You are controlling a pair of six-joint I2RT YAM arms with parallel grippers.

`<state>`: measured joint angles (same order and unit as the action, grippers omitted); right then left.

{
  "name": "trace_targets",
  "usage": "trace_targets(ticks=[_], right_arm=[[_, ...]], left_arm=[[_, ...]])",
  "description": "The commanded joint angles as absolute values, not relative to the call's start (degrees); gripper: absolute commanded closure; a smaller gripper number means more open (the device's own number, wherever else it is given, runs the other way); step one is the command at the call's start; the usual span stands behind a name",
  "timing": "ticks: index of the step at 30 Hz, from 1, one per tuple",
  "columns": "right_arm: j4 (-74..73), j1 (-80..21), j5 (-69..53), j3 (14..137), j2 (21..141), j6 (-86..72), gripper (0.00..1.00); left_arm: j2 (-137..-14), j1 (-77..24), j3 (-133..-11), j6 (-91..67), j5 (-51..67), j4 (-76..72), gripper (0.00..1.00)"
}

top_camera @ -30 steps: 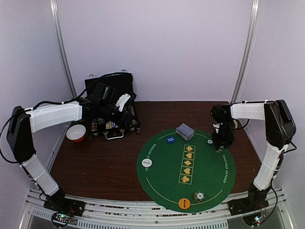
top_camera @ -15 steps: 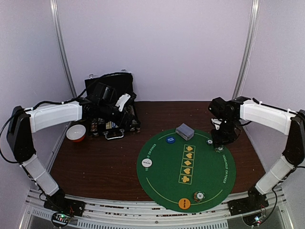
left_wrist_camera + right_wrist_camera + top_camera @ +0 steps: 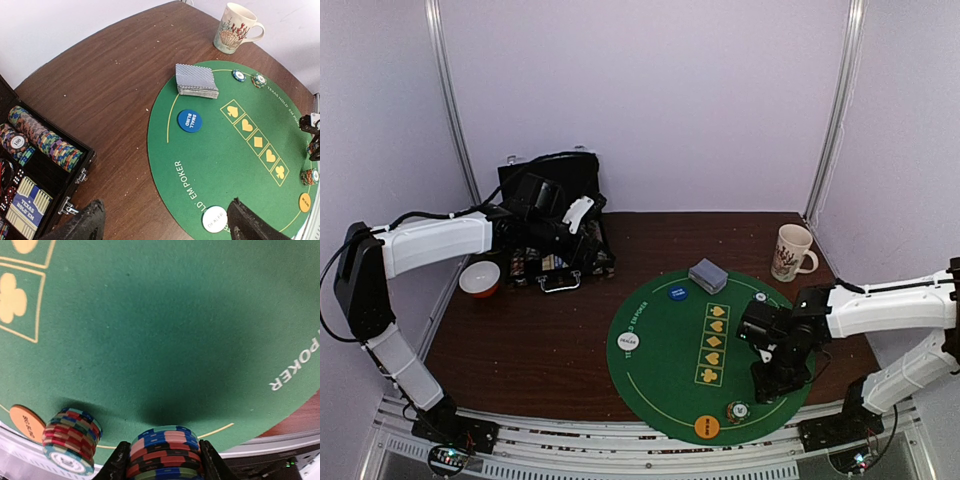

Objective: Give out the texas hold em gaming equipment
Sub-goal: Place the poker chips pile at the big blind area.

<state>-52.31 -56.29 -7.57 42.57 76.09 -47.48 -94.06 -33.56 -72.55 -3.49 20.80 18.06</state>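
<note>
The felt (image 3: 772,404) beside the other chip stack is clear, so my right gripper needs to lower its held chips a little there and open to release them.
My right gripper (image 3: 772,383) is low over the front right of the green poker mat (image 3: 660,375). It is shut on a stack of multicoloured poker chips (image 3: 165,452), held just above the felt. Another chip stack (image 3: 70,441) and the orange disc (image 3: 26,422) lie to its left; they also show in the top view as the stack (image 3: 737,411) and the disc (image 3: 706,427). The grey-blue card deck (image 3: 196,81), the blue small-blind disc (image 3: 190,120) and the white dealer disc (image 3: 215,219) lie on the mat. My left gripper (image 3: 165,222) is open and empty, above the table beside the case.
The black chip case (image 3: 555,250) stands open at the back left, with rows of chips (image 3: 45,140) inside. An orange bowl (image 3: 480,277) sits left of it. The cream mug (image 3: 790,252) stands at the back right. Two small stacks of chips (image 3: 248,78) lie near the mat's far edge.
My right arm has swung from the mat's far right edge to its front right, carrying the chip stack, and the mug has come into view. My left arm has not moved.
</note>
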Motion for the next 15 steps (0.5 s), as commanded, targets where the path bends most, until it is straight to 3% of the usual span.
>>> trace_targets(ticks=[1,10,13,15], right_arm=[[-47.5,-56.9,-7.8,39.1,77.3,-52.3,1.00],[-46.2,-57.6,-9.0,38.4,80.4,-51.3,0.98],[-47.2,-57.6,-7.5,39.0,80.8,-51.2,0.74],[-47.9,-57.5,-6.5,39.7,81.2,-51.1,0.64]], left_arm=[[-92.0,-33.1,-73.9,-3.2,21.5,16.8,0.12],[-91.9,-33.2,-73.9,-3.2,21.3,16.7,0.12],[-91.9,-33.2,-73.9,-3.2,21.3,16.8,0.12],[-91.9,-33.1,-73.9,-3.1,21.2,16.8,0.12]])
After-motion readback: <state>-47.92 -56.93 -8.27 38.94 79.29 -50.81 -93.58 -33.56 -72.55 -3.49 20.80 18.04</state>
